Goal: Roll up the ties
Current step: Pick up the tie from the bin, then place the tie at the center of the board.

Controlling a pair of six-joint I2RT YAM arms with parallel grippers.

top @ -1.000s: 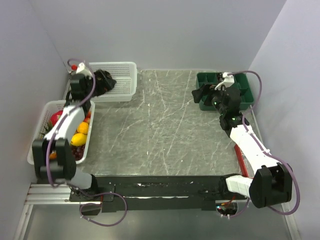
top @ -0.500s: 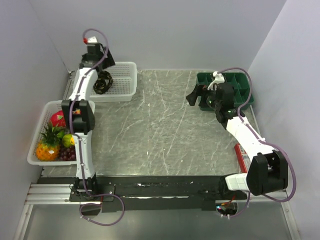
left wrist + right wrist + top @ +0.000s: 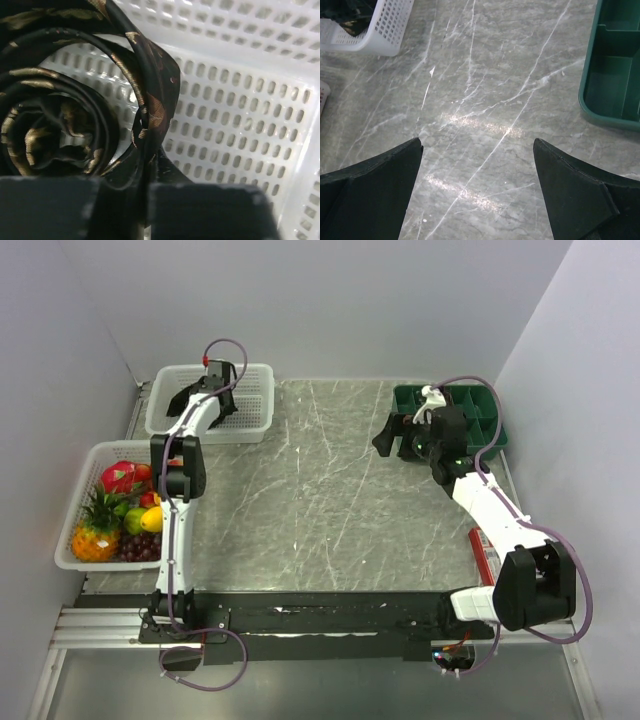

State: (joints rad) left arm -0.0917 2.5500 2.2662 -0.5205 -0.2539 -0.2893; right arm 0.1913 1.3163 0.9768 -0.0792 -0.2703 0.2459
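I need to lift my left gripper and bring it back over the clear marble, to its right in the top view, and release the dark tie [image 3: 75, 100] where there is free space.
A dark tie [image 3: 75, 100] with tan speckles lies coiled in the white basket [image 3: 240, 125]. My left gripper [image 3: 145, 200] is shut on a fold of this tie, which runs up from between the fingers. In the top view the left gripper [image 3: 186, 401] reaches down into the white basket [image 3: 255, 405] and covers most of the tie. The right gripper [image 3: 385, 435] hangs open over the marble table, just left of the green tray. In the right wrist view the right gripper [image 3: 477, 165] holds nothing, and dark tie fabric [image 3: 350, 15] shows in the basket far off.
A white basket of fruit [image 3: 75, 490] sits at the left edge, beside the left arm. A green compartment tray [image 3: 490, 435] stands at the back right, seen also as the green tray [image 3: 615, 75] in the right wrist view. A red object [image 3: 480, 550] lies along the right edge.
The left arm moved down into the back white basket, and its gripper went from open to shut on the tie. The right gripper shifted slightly left.
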